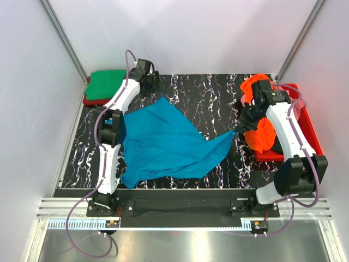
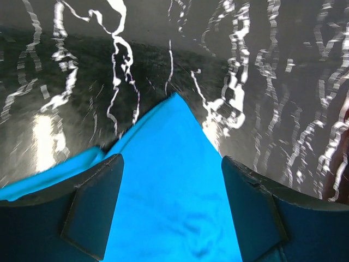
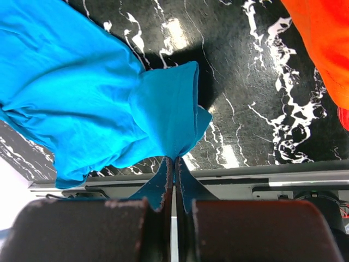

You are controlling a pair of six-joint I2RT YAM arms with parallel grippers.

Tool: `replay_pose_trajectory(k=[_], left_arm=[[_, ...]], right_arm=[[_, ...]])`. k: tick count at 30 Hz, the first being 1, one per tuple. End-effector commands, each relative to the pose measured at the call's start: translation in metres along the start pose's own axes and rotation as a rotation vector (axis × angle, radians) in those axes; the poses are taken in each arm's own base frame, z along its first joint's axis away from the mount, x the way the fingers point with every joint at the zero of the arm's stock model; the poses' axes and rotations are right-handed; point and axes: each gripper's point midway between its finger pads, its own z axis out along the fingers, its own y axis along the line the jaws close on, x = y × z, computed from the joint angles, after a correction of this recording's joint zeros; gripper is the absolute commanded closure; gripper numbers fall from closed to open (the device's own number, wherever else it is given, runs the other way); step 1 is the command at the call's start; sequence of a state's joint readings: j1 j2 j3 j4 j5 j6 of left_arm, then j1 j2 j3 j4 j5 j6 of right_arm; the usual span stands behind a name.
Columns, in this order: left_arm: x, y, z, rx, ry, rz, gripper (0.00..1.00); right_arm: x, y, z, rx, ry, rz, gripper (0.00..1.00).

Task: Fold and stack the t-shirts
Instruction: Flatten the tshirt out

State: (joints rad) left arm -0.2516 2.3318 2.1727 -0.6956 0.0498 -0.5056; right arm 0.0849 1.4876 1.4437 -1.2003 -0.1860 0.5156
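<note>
The far pointed corner lies flat and unpinched between my open fingers, so my left gripper needs to go down onto the small peak next and close there.
A teal blue t-shirt [image 1: 163,144] lies spread and rumpled on the black marbled table [image 1: 207,93]. My right gripper [image 1: 238,130] [image 3: 174,161] is shut on the shirt's right corner [image 3: 169,117], lifting it slightly off the table. My left gripper [image 1: 154,86] [image 2: 172,213] stands open over the shirt's far pointed corner [image 2: 174,142]; the cloth lies flat between the fingers, and they do not pinch it. A folded green t-shirt [image 1: 106,84] rests on a red one [image 1: 90,100] at the far left. An orange t-shirt [image 1: 260,134] is bunched in the bin.
A rigid red plastic bin [image 1: 307,117] stands at the right edge of the table under my right arm. White walls close in at the back and both sides. The metal rail [image 1: 180,210] with the arm bases runs along the near edge.
</note>
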Motion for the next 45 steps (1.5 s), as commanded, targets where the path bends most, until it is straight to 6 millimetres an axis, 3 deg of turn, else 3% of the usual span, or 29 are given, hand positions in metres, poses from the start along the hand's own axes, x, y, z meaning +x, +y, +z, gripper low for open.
replay_pose_trajectory(k=[1, 3, 8, 12, 17, 29, 32, 33, 35, 37, 41, 45], left_arm=[[-0.018, -0.019, 0.015, 0.096, -0.032, -0.024, 0.23], [-0.024, -0.024, 0.022, 0.107, -0.05, -0.02, 0.23], [0.002, -0.009, 0.059, 0.089, 0.015, -0.034, 0.23], [0.017, -0.004, 0.074, 0.083, 0.049, -0.036, 0.24], [0.025, -0.006, 0.081, 0.074, 0.057, -0.018, 0.29], [0.066, 0.006, 0.098, -0.049, 0.125, 0.048, 0.46], [0.07, 0.003, 0.098, -0.068, 0.123, 0.085, 0.61], [0.07, 0.002, 0.098, -0.066, 0.123, 0.083, 0.72], [0.069, 0.003, 0.098, -0.068, 0.122, 0.079, 0.82], [0.068, 0.004, 0.097, -0.07, 0.121, 0.077, 0.99], [0.045, -0.007, 0.078, -0.02, 0.085, 0.065, 1.0], [-0.008, -0.017, 0.024, 0.005, -0.038, 0.04, 1.0]], right_arm=[[-0.011, 0.014, -0.01, -0.048, -0.032, -0.001, 1.0], [-0.01, 0.016, -0.01, -0.049, -0.024, 0.009, 1.0], [-0.01, 0.012, 0.0, -0.029, -0.003, 0.024, 1.0], [-0.008, 0.009, 0.007, -0.01, 0.016, 0.029, 1.0], [-0.006, 0.006, 0.014, 0.0, 0.034, 0.035, 1.0], [-0.003, 0.001, 0.016, 0.009, 0.041, 0.022, 1.0], [-0.001, 0.0, 0.018, 0.013, 0.045, 0.017, 1.0], [-0.001, -0.001, 0.018, 0.014, 0.046, 0.017, 1.0], [0.001, -0.001, 0.018, 0.015, 0.051, 0.015, 1.0], [0.0, 0.0, 0.018, 0.009, 0.05, 0.013, 1.0], [-0.004, 0.003, 0.018, 0.001, 0.049, -0.007, 1.0], [-0.014, 0.014, 0.01, -0.034, 0.025, -0.034, 1.0]])
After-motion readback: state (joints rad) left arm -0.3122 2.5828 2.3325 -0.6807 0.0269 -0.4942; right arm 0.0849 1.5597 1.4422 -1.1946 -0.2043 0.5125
